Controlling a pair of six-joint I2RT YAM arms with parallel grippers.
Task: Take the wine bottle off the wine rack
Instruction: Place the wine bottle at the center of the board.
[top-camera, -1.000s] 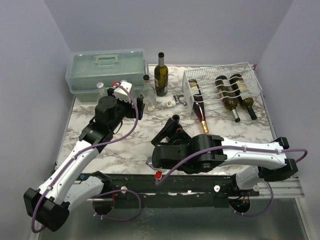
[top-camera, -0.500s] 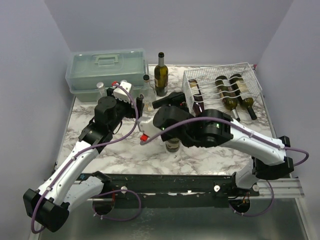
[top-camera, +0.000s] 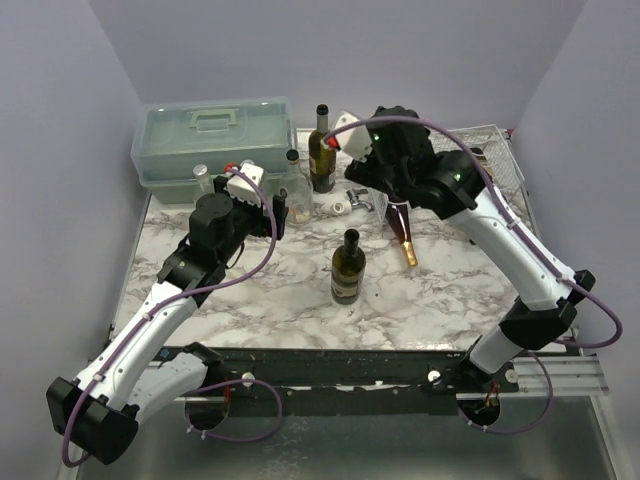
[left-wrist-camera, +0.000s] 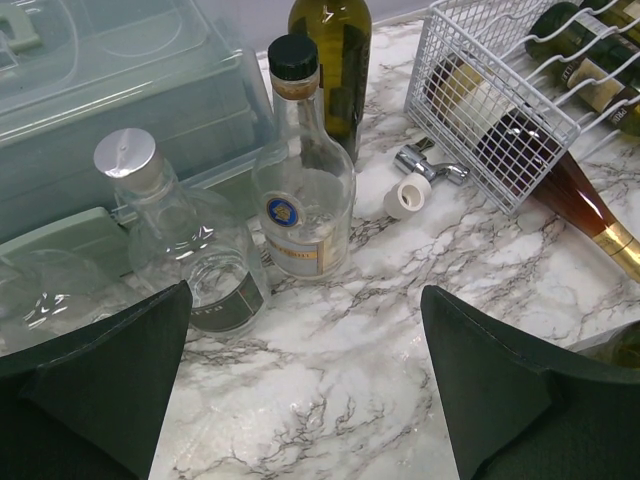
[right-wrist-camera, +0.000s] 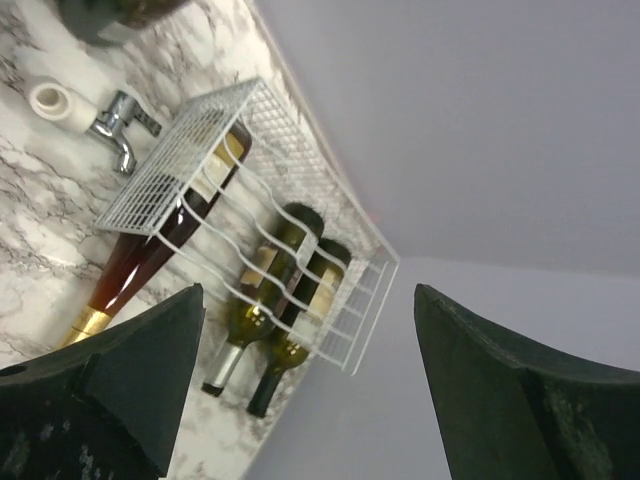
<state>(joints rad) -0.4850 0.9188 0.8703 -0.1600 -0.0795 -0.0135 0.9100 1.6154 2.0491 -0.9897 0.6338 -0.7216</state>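
The green wine bottle in the middle of the table stands upright and alone. I will swing my left gripper back and to the right in the top view, onto its dark neck (top-camera: 350, 243).
The white wire wine rack (right-wrist-camera: 262, 150) holds three lying bottles: a red-brown one with a gold neck (right-wrist-camera: 140, 265) and two green ones (right-wrist-camera: 262, 290). My right gripper (right-wrist-camera: 310, 380) is open and empty, raised above the rack's left part; in the top view (top-camera: 385, 180) its arm hides much of the rack (top-camera: 495, 150). A green wine bottle (top-camera: 348, 268) stands upright alone on the marble mid-table. My left gripper (left-wrist-camera: 305, 390) is open and empty over bare marble, in front of two clear bottles (left-wrist-camera: 305, 190).
A pale green toolbox (top-camera: 215, 140) sits at the back left. A dark bottle (top-camera: 321, 150) stands beside it. A chrome fitting (left-wrist-camera: 428, 163) and a white cap (left-wrist-camera: 408, 195) lie left of the rack. Walls close the back and both sides.
My right arm has swung from low over the front of the table up and back to above the rack. The green bottle now stands free mid-table. The left arm has not moved.
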